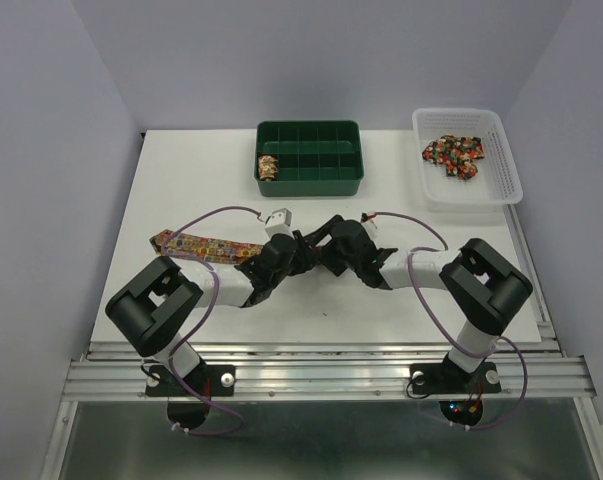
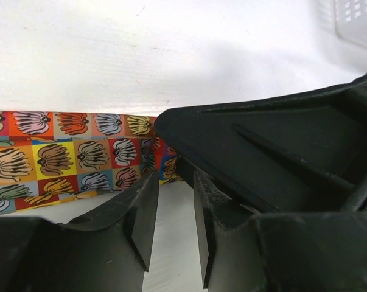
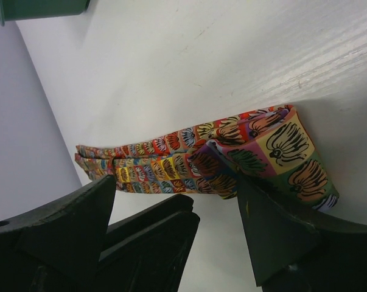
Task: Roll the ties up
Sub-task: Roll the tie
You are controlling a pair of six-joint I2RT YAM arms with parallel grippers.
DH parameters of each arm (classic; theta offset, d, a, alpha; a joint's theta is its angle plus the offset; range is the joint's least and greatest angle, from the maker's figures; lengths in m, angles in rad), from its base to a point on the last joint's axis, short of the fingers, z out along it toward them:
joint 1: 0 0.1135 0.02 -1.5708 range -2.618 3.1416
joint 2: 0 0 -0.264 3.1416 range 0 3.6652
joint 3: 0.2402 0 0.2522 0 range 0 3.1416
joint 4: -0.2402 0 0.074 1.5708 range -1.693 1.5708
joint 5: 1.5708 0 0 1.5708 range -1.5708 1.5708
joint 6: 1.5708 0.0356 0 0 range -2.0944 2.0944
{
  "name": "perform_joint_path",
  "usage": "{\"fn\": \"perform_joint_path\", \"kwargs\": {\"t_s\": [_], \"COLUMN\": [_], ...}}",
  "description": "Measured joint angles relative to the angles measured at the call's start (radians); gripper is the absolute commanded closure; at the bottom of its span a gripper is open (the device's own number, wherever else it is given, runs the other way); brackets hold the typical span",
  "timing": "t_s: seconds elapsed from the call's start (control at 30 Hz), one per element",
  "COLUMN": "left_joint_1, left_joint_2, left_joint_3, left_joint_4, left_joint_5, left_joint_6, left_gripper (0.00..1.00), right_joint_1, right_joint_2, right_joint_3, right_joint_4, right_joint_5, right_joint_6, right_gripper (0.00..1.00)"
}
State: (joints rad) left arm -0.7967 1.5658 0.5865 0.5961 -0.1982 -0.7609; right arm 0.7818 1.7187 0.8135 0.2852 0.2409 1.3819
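Observation:
My right gripper lifts away next, turns and lowers onto the tie's folded end (image 3: 296, 156), since my left gripper's finger reaches between the right gripper's open fingers.
A long patchwork tie (image 1: 201, 243) lies flat on the white table, running left from the two grippers. In the left wrist view the tie (image 2: 61, 158) ends just beyond my left gripper (image 2: 171, 201), whose jaws stand a little apart over bare table. My left gripper (image 1: 297, 253) and right gripper (image 1: 323, 256) meet at the tie's right end. In the right wrist view the tie (image 3: 171, 161) has its near end folded over (image 3: 280, 158), lying against one finger (image 3: 274, 231) of my wide-open right gripper (image 3: 177, 182). One small rolled tie (image 1: 268, 166) sits in the tray.
A green compartment tray (image 1: 321, 185) stands at the back centre. A white basket (image 1: 501, 165) at the back right holds more loose ties (image 1: 454, 155). The left gripper's finger (image 3: 146, 243) reaches between the right gripper's jaws.

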Motion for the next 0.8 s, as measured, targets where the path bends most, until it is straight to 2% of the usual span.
{"fn": "perform_joint_path", "kwargs": {"t_s": [0.43, 0.8], "left_joint_1": [0.0, 0.0], "left_joint_2": [0.097, 0.143], "left_joint_3": [0.019, 0.053], "left_joint_4": [0.057, 0.049], "left_joint_5": [-0.017, -0.053], "left_joint_6": [0.0, -0.011], "left_gripper": [0.63, 0.69], "right_joint_1": [-0.035, -0.051], "right_joint_2": [0.0, 0.0], "right_joint_3": [-0.045, -0.065], "right_joint_4": [0.082, 0.119], "right_joint_5": [-0.074, -0.128], "right_joint_6": [0.053, 0.055], "right_gripper": [0.15, 0.14]}}
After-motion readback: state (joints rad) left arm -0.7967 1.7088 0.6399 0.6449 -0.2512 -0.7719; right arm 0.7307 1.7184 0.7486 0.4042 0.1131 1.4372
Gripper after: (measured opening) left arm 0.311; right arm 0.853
